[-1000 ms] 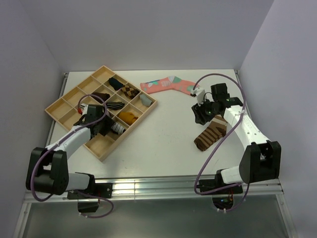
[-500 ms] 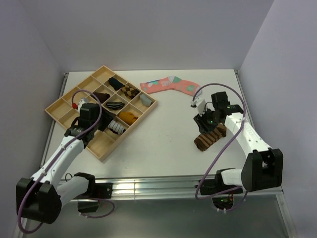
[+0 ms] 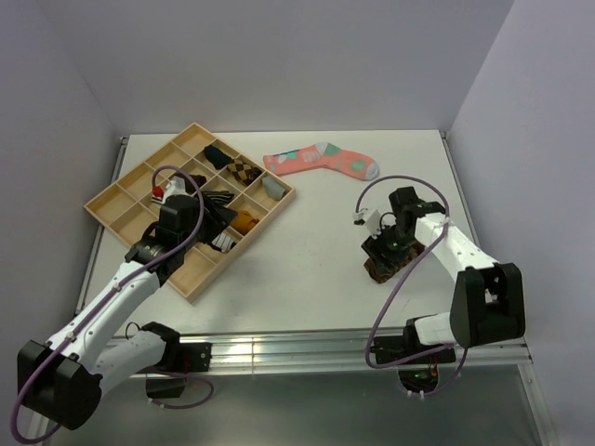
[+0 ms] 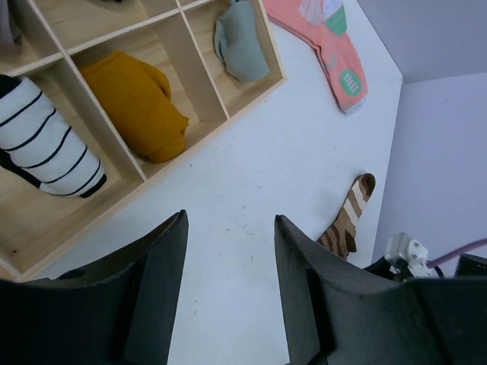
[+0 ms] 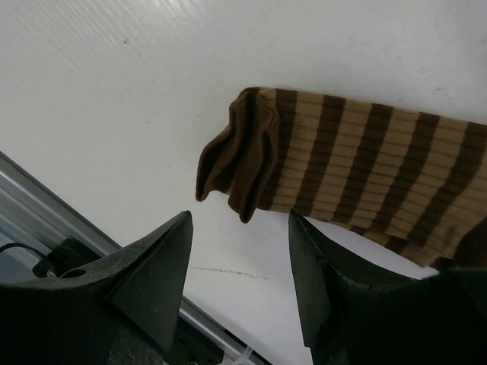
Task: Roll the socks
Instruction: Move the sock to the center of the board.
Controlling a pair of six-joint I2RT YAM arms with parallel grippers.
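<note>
I will next lower the open fingers of my right gripper astride the raised fold, which points into their gap, and close them, since the dark bunched cuff (image 3: 377, 272) (image 5: 246, 173) lies below my right gripper.
The brown sock with tan bands (image 5: 358, 167) lies flat on the white table, its dark cuff (image 5: 243, 152) folded and bunched. My right gripper (image 5: 240, 217) is open and empty just over the cuff end, and in the top view the gripper (image 3: 383, 253) covers most of the sock (image 3: 379, 271). The white sock with thin black stripes (image 4: 46, 148) sits rolled in a compartment of the wooden tray (image 3: 112, 200). My left gripper (image 4: 228, 220) is open and empty, above the table just past the tray's right edge. In the top view it (image 3: 216, 216) hangs over the tray.
A coral-pink sock (image 3: 321, 160) lies flat at the back middle of the table. The tray also holds a mustard sock (image 4: 137, 103), a grey-blue sock (image 4: 240, 49) and several other rolled socks. The metal rail runs along the near table edge (image 3: 307, 348).
My left gripper has lifted off the striped sock in the tray and moved right. My right gripper has moved toward the near edge, onto the brown sock's cuff end.
</note>
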